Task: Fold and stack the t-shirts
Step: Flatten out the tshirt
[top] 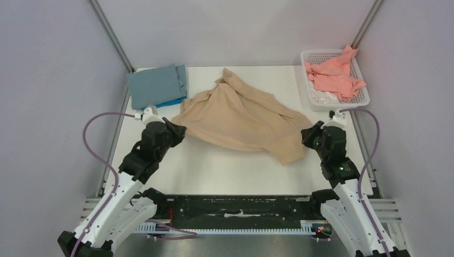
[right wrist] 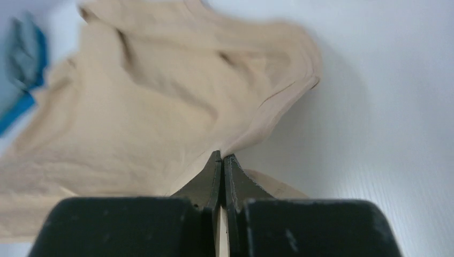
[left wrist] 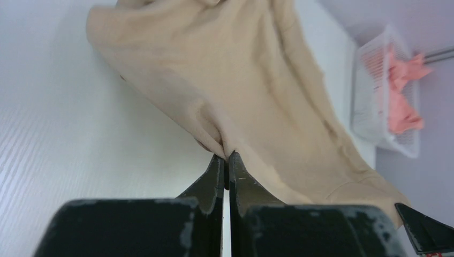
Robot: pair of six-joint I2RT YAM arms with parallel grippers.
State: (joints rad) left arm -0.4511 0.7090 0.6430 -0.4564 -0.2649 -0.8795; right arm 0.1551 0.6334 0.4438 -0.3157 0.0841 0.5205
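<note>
My left gripper lifts outward next, then lowers and releases the t-shirt's edge on the bare tabletop there. The grey-blue t-shirt lies folded beside that tabletop, which is outward of my left gripper.
A beige-tan t-shirt (top: pixel 241 115) lies crumpled across the middle of the white table, stretched between both arms. My left gripper (top: pixel 179 129) is shut on its left edge, and the cloth (left wrist: pixel 241 80) bunches at the fingertips. My right gripper (top: pixel 304 134) is shut on its right edge, where the hem (right wrist: pixel 278 104) runs into the closed jaws. A folded grey-blue t-shirt (top: pixel 156 85) lies on a bright blue one (top: pixel 174 101) at the back left. A salmon pink t-shirt (top: pixel 334 75) sits in the basket.
A white lattice basket (top: pixel 313 99) stands at the back right, with some white cloth (top: pixel 325 98) under the pink shirt. Metal frame posts (top: pixel 112 35) rise at both back corners. The table's bare front strip (top: pixel 225 171) lies between the arms.
</note>
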